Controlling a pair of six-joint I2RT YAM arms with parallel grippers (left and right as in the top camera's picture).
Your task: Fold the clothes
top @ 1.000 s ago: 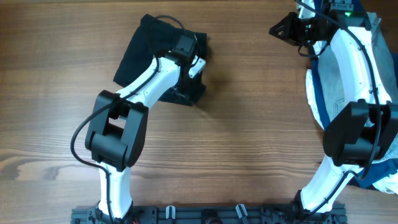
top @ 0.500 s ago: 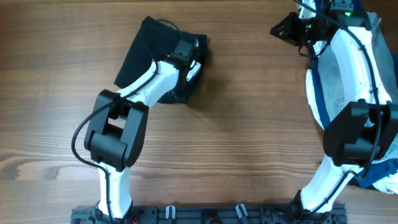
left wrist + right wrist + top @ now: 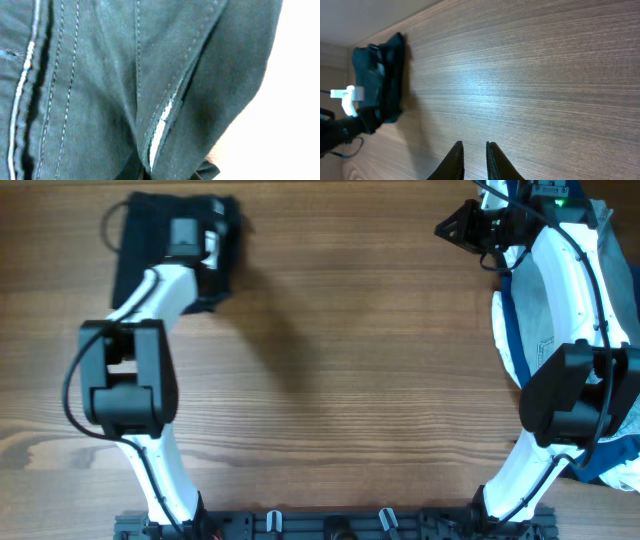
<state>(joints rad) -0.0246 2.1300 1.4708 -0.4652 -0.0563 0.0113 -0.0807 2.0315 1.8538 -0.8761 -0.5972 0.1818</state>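
Observation:
The left gripper will pull the shorts [image 3: 135,240] outward past a bare part of the wood to the far edge of the table, and will release the fold of the shorts there.
The clothes, black shorts [image 3: 135,240], lie bunched at the table's far left corner. My left gripper [image 3: 212,252] sits over their right edge, shut on a fold of them. In the left wrist view the black fabric [image 3: 100,75] fills the left and middle, with bright bare table at the right, and stitched seams and a strip of pale lining [image 3: 161,125] running down into my left gripper [image 3: 165,176], whose jaws are mostly hidden by cloth. The right wrist view shows the shorts [image 3: 382,75] far off at the left. My right gripper [image 3: 450,227] hangs at the far right; its fingers [image 3: 456,159] stand nearly together, and the right gripper [image 3: 472,146] holds nothing.
A heap of white and navy garments [image 3: 515,325] lies along the right edge under the right arm, with blue cloth [image 3: 612,465] nearer the front. A rail [image 3: 330,525] runs along the front edge. Bare wooden tabletop [image 3: 350,360] spans the middle.
The left gripper has shut on the shorts and swung left, dragging them from the far middle-left to the far left corner. The right arm has not moved.

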